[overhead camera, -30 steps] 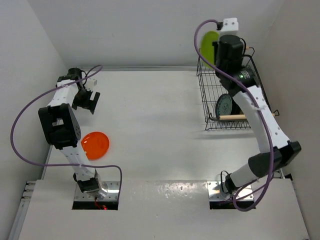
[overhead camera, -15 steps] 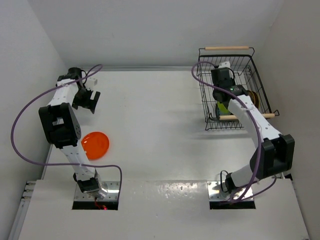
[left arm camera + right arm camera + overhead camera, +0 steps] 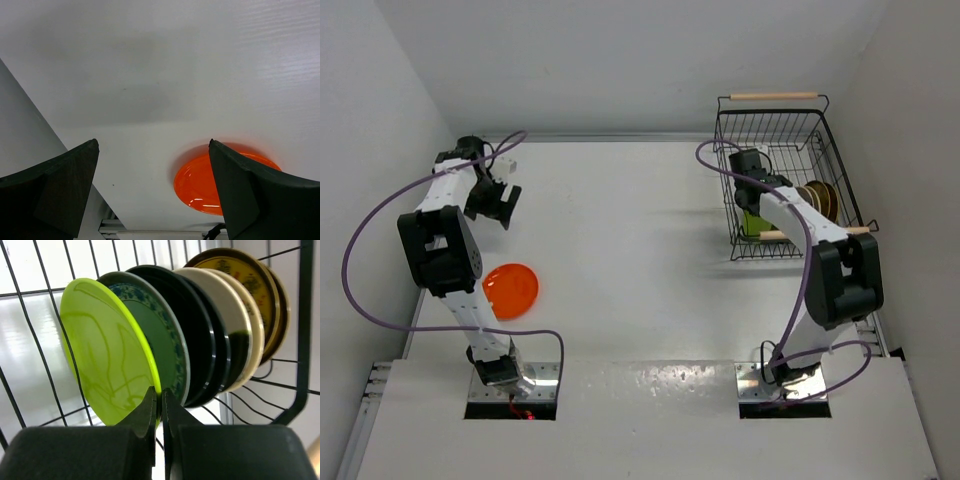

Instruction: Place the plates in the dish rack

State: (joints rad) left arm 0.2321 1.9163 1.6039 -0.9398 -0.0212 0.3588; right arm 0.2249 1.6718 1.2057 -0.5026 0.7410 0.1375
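Observation:
My left gripper moves back and down onto the orange plate's far rim (image 3: 493, 273) (image 3: 181, 172) next and closes. The orange plate lies flat nearer my base than the open fingers.
The black wire dish rack (image 3: 724, 150) stands at the back right of the table. My right gripper (image 3: 752, 206) reaches into its near end, shut on the rim of the lime green plate (image 3: 105, 355), which stands on edge. My right gripper (image 3: 160, 396) pinches that rim at its upper edge. Behind it stand a blue-grey patterned plate (image 3: 169, 335), black plates (image 3: 202, 325), cream plates (image 3: 239, 322) and mustard plates (image 3: 248, 277). An orange plate (image 3: 510, 290) lies flat at the near left. My left gripper (image 3: 499, 205) hovers open farther back, with the orange plate (image 3: 210, 185) beyond its right finger.
Two wooden handles cross the rack, one at the far end (image 3: 773, 97) and one at the near end (image 3: 788, 234). White walls close in at the left, back and right. The table's left edge (image 3: 75, 165) runs close to my left gripper.
My right arm has come down from above the rack's far end, bringing the lime green plate into the rack's near end beside the blue-grey plate. The left arm has stayed put.

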